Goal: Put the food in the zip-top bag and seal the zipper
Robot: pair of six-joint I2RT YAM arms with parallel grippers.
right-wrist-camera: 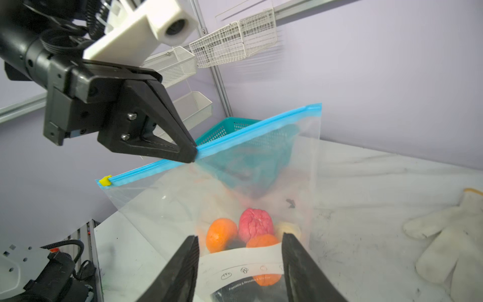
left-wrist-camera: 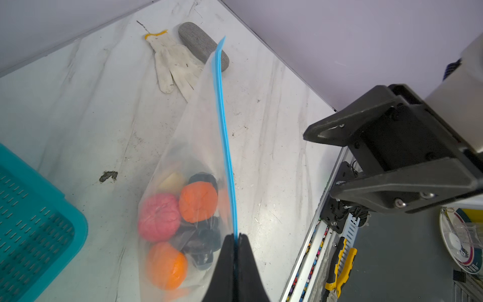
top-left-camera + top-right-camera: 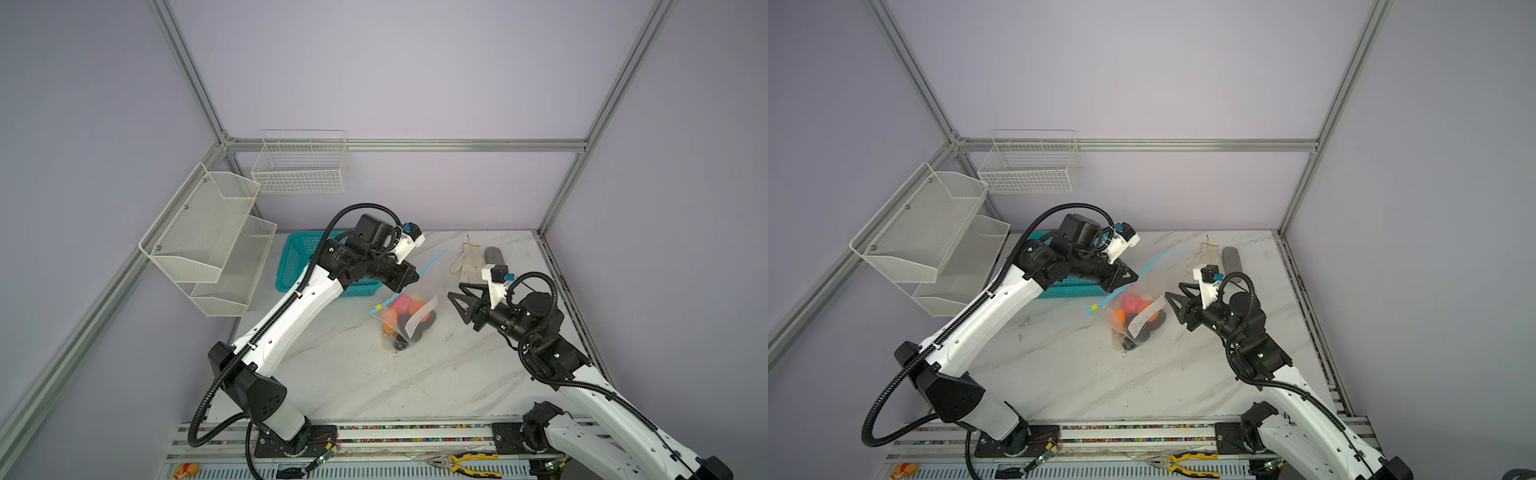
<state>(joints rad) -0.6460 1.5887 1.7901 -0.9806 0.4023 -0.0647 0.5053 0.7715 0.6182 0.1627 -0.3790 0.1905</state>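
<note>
My left gripper goes down and outward next to release the zipper on the bare marble (image 3: 430,249) (image 2: 109,95) beside the glove, since that clear place lies below and outward of the gripper.
The clear zip-top bag (image 3: 405,320) (image 3: 1133,320) hangs from its light-blue zipper (image 2: 224,125) (image 1: 251,130), its lower part on the marble table. My left gripper (image 3: 413,277) (image 2: 236,236) (image 1: 194,154) is shut on the zipper strip partway along. The yellow slider (image 1: 105,181) (image 3: 378,308) sits at the strip's low end. The food lies inside the bag: a pink ball (image 2: 159,217), orange balls (image 2: 198,205), a cream ball (image 2: 173,180) and a dark lump (image 2: 203,243). My right gripper (image 3: 455,289) (image 1: 239,236) stands open to the right of the bag, facing its white label (image 1: 243,258), holding nothing.
A teal mesh basket (image 3: 299,257) stands behind the left arm. A white glove (image 3: 467,262) and a grey case (image 3: 494,255) lie at the back right. White wire shelves (image 3: 208,237) hang on the left wall. Yellow-handled pliers (image 3: 469,461) lie on the front rail.
</note>
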